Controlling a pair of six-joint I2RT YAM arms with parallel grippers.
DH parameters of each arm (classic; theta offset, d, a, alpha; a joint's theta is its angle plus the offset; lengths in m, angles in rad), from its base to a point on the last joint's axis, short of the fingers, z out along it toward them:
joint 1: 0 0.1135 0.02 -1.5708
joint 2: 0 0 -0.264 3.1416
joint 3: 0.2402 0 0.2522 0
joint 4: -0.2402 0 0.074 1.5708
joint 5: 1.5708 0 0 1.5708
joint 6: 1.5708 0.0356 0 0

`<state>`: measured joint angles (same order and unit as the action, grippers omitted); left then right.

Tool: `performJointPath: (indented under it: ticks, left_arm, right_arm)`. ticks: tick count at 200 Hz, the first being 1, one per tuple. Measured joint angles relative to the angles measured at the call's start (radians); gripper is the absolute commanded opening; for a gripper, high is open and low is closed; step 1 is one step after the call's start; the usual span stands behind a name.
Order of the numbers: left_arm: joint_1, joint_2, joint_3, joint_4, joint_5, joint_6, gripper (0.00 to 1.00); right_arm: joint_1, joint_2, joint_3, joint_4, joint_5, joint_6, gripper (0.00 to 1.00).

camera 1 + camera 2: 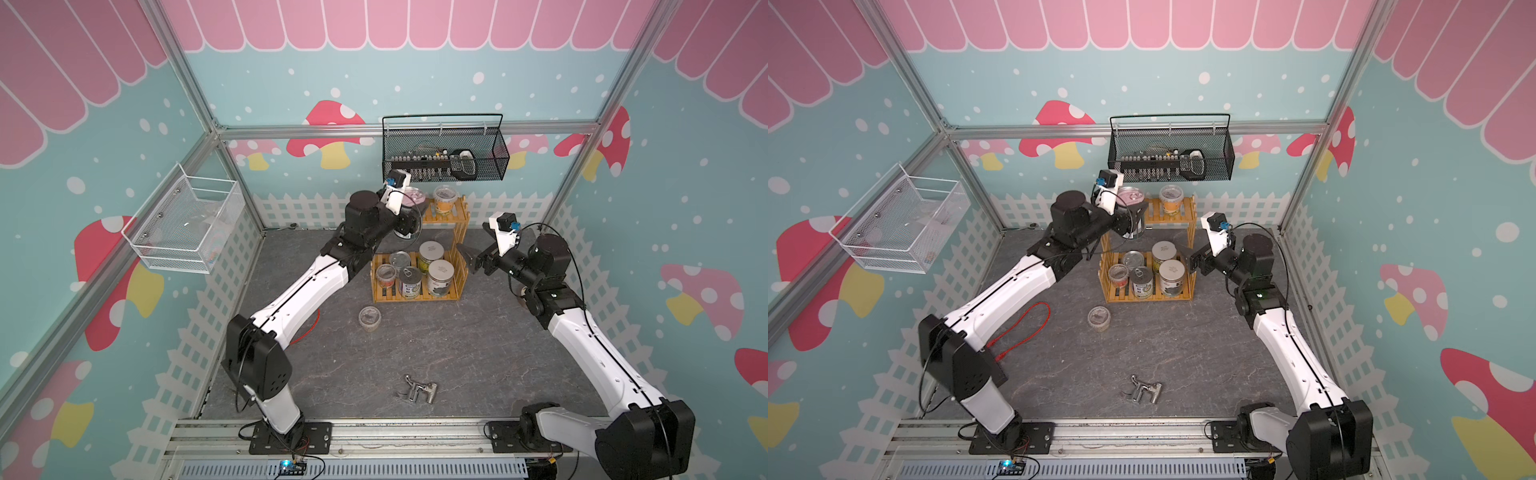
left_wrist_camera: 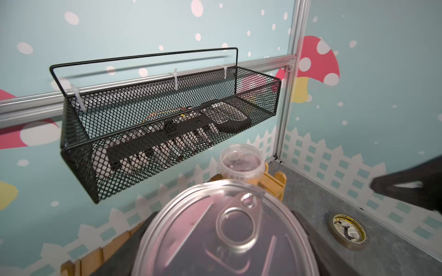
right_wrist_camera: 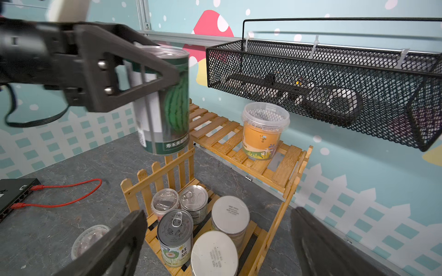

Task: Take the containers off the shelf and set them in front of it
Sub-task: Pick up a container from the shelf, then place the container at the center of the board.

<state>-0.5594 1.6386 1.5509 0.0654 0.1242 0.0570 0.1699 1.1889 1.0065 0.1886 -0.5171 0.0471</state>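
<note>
My left gripper will move back and down next to let go of the tin can on the bare tabletop (image 1: 416, 314) beside the clear cup. That spot is free, and it is below and back from my left gripper.
My left gripper (image 1: 409, 220) is shut on a silver pull-tab tin can (image 3: 167, 102) with a green watermelon label, held upright in the air over the left end of the yellow slatted shelf (image 1: 462, 216). A clear lidded cup (image 1: 444, 199) with an orange printed label stands on the top tier. The lower tier holds a clear cup (image 1: 385, 276), two tin cans (image 1: 410, 283) and two white-lidded jars (image 1: 440, 276). Another clear cup (image 1: 369, 318) stands on the table before the shelf. My right gripper (image 1: 467, 257) hangs open and empty beside the shelf's right side.
A black wire-mesh basket (image 1: 444, 153) hangs on the back wall just above the shelf. A white wire basket (image 1: 187, 224) is on the left wall. A tape roll (image 2: 346, 230) lies to the right of the shelf, a metal tool (image 1: 417, 390) near the front, a red cable (image 1: 1025, 324) at left.
</note>
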Motion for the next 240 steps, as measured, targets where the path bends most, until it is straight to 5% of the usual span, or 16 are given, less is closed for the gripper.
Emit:
performJointPath:
  ticks: [51, 100, 142, 240]
  left_arm:
    - [-0.158, -0.309, -0.496, 0.199, -0.157, -0.059, 0.59]
    - [-0.310, -0.325, -0.830, 0.341, -0.387, -0.171, 0.57]
    - [-0.363, -0.180, -0.928, 0.525, -0.501, -0.251, 0.57]
    - [-0.366, 0.157, -0.887, 0.831, -0.589, -0.277, 0.58]
  right_arm:
    - [0.000, -0.001, -0.048, 0.035, -0.034, 0.027, 0.99]
    - [0.000, -0.001, -0.098, 0.061, -0.045, 0.052, 0.98]
    - [0.000, -0.001, -0.127, 0.073, -0.044, 0.055, 0.99]
    - [0.000, -0.008, -0.157, 0.091, -0.041, 0.053, 0.99]
